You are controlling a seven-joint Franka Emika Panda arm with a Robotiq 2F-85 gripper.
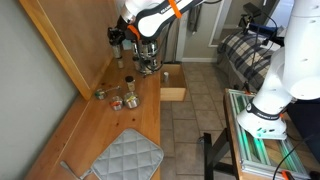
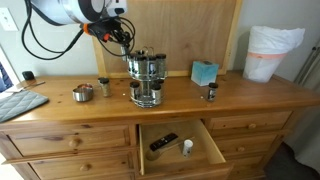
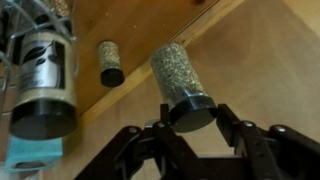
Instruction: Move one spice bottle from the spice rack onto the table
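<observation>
My gripper should move down next, away from the spice rack [image 2: 148, 78] to the bare tabletop between rack and loose jar, and let go of the cap, because that spot is empty.
In the wrist view my gripper [image 3: 193, 113] is shut on the dark cap of a spice bottle [image 3: 176, 70], a clear glass jar filled with greenish herbs, held above the wooden table [image 3: 265, 60]. The spice rack [image 3: 40, 80] with more jars is at the left edge. In both exterior views the gripper [image 1: 116, 40] [image 2: 127, 42] is beside the top of the silvery spice rack [image 1: 149, 63] [image 2: 148, 78], which stands on the table [image 1: 90, 130] [image 2: 245, 95]. The held bottle hangs below my fingers there.
Loose jars stand on the table [image 1: 131, 98] [image 1: 100, 94] [image 2: 103, 87] [image 3: 110, 62]. A grey quilted mat [image 1: 128, 155] [image 2: 15, 103] lies at one end. A drawer [image 1: 172, 88] [image 2: 180, 145] is open. A teal box [image 2: 204, 72] and a white bin [image 2: 272, 52] stand further along.
</observation>
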